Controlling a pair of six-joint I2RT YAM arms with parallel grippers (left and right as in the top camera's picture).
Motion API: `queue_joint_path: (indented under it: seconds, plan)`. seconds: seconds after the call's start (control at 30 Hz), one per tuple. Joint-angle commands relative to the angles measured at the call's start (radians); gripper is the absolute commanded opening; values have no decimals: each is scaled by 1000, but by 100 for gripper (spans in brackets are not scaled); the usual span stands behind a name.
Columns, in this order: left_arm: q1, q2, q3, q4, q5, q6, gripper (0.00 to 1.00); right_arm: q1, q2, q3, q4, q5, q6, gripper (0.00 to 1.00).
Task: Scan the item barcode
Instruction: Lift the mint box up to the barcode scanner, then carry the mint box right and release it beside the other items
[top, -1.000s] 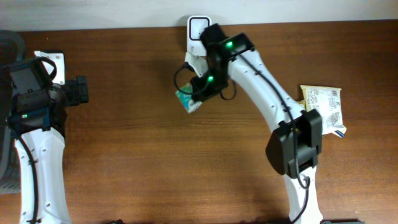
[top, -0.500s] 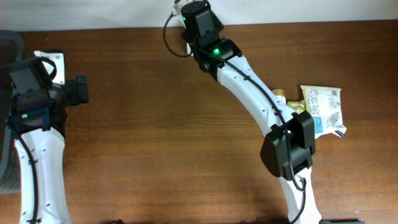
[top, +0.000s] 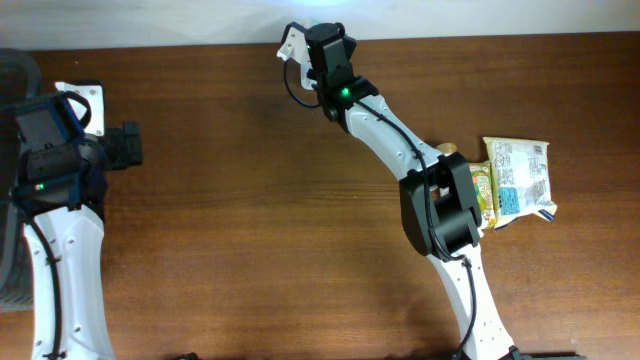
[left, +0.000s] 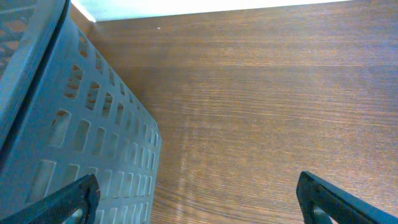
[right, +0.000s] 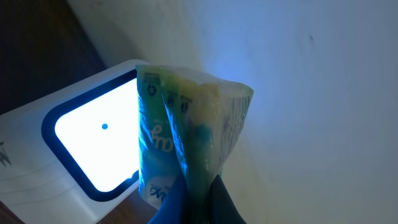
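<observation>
Other items already lie beside the snack packets. My right gripper should next go back and to the right in the overhead view, then down there to release.
In the right wrist view my right gripper (right: 196, 202) is shut on the lower edge of a crinkled green and blue packet (right: 189, 124), which stands upright. Just left of the packet is the white scanner (right: 37, 186) with its window (right: 93, 146) glowing bright. From overhead the right wrist (top: 325, 48) reaches to the table's far edge and covers packet and scanner. My left gripper (left: 199, 208) is open over bare wood, nothing between its fingers; overhead it sits at the far left (top: 125, 145).
A grey perforated basket (left: 56, 124) fills the left side of the left wrist view. Several snack packets (top: 520, 178) lie on the right part of the table beside the right arm's elbow. A white wall runs behind the table.
The right arm has carried the packet from above the table near the scanner up to the far edge, in front of the lit window. The left arm has not moved.
</observation>
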Motion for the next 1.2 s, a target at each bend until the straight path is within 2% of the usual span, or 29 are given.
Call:
queue_joint_path:
  seconds: [0.0, 0.33, 0.53, 0.7, 0.87, 0.97, 1.07, 1.17]
  plan:
    - [2, -13, 8, 2, -4, 11, 99, 7, 3, 6, -3, -9, -10, 4]
    - [2, -13, 8, 2, -4, 11, 99, 23, 3, 6, -27, -24, -10, 4]
    - [2, -13, 8, 2, -4, 11, 99, 61, -40, 6, -100, -58, 94, 4]
    - [2, -13, 8, 2, -4, 11, 99, 72, -225, 7, -369, -240, 325, 4]
    - [2, -13, 8, 2, -4, 11, 99, 67, -463, 7, -786, -384, 784, 4]
    - [2, -13, 8, 2, -4, 11, 99, 33, -553, 7, -1124, -380, 834, 4]
    - [2, -13, 8, 2, -4, 11, 99, -26, -537, -15, -1341, -379, 882, 4]
    - [2, -13, 8, 2, -4, 11, 99, -96, -515, -117, -1402, -374, 934, 4]
